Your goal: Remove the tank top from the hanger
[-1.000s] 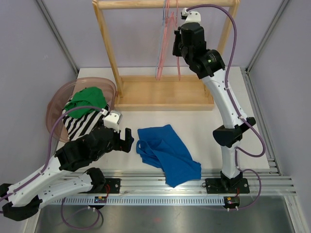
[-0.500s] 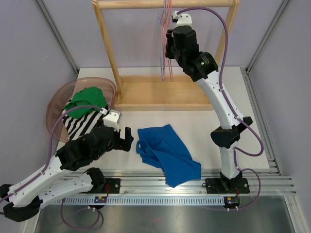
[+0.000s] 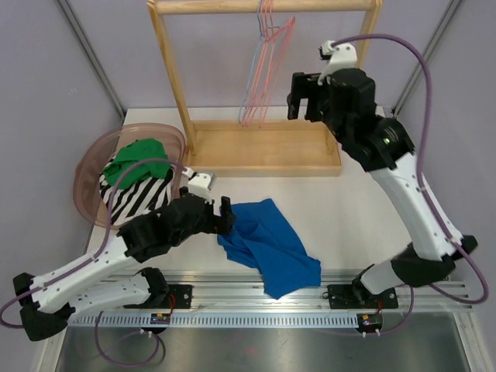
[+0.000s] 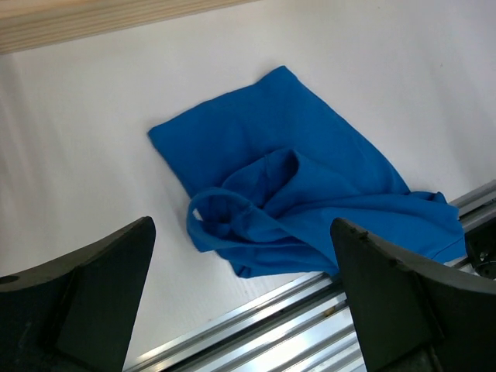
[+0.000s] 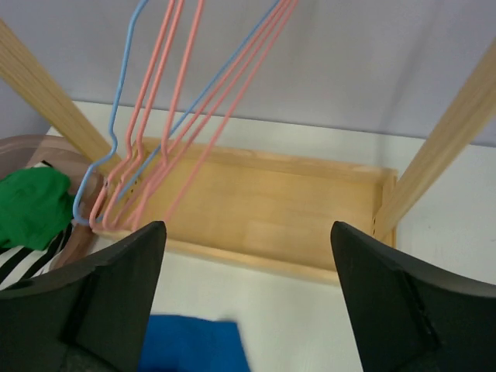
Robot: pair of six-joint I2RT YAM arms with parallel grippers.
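Note:
The cloth stands raised in the bunched fold at the tank top's middle, so my left gripper will move down and to the right in the top view onto that fold next.
The blue tank top [image 3: 267, 244] lies crumpled on the white table near the front rail, off any hanger; it also shows in the left wrist view [image 4: 294, 186] and at the bottom of the right wrist view [image 5: 190, 341]. Bare pink and blue wire hangers [image 3: 263, 70] hang from the wooden rack's top bar, seen close in the right wrist view [image 5: 155, 139]. My right gripper [image 3: 304, 97] [image 5: 248, 232] is open and empty, to the right of the hangers and apart from them. My left gripper [image 3: 225, 213] [image 4: 242, 232] is open well above the tank top.
The wooden rack [image 3: 263, 147] has a tray base and two upright posts at the back. A pink basket [image 3: 89, 167] at the left holds green and striped clothes. An aluminium rail [image 3: 310, 287] runs along the near edge.
My right gripper opened, let go of the hanger and pulled back to the right. The hangers swing on the bar. My left gripper moved right towards the tank top.

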